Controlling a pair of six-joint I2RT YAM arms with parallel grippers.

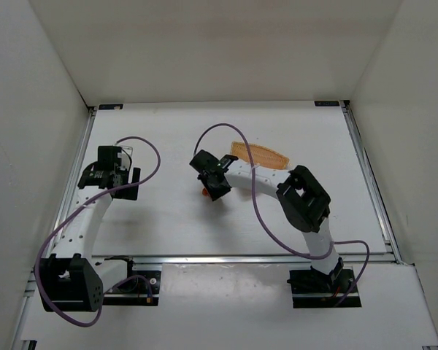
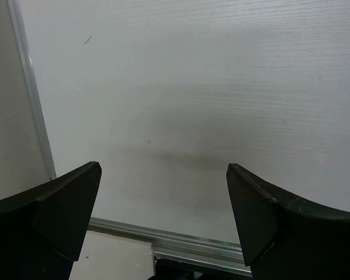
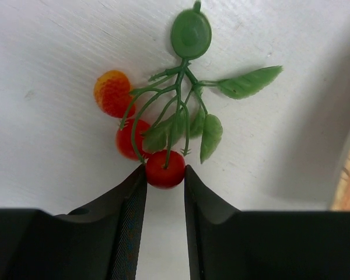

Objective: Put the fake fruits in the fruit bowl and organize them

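I need to raise my right gripper next, carry the berry over the wicker basket (image 1: 266, 155) and let go of it, because the basket is to the gripper's right in the top view.
The fake fruits (image 3: 157, 131) are a small cluster of red berries on green stems with leaves, lying on the white table. In the top view only an orange-red spot of them (image 1: 205, 192) shows under the right wrist. My right gripper (image 3: 164, 175) is shut on the nearest red berry (image 3: 165, 168), one finger touching each side. In the top view, the right gripper (image 1: 214, 187) sits just left of the fruit bowl (image 1: 260, 155), a flat tan-orange wicker basket; its edge (image 3: 348, 186) also shows at the right of the right wrist view. My left gripper (image 2: 163, 192) is open and empty over bare table at the left (image 1: 131, 179).
White walls enclose the table on the left, back and right. An aluminium rail (image 2: 192, 238) runs along the near edge, and side rails (image 1: 369, 182) line the table. Purple cables (image 1: 204, 138) loop over both arms.
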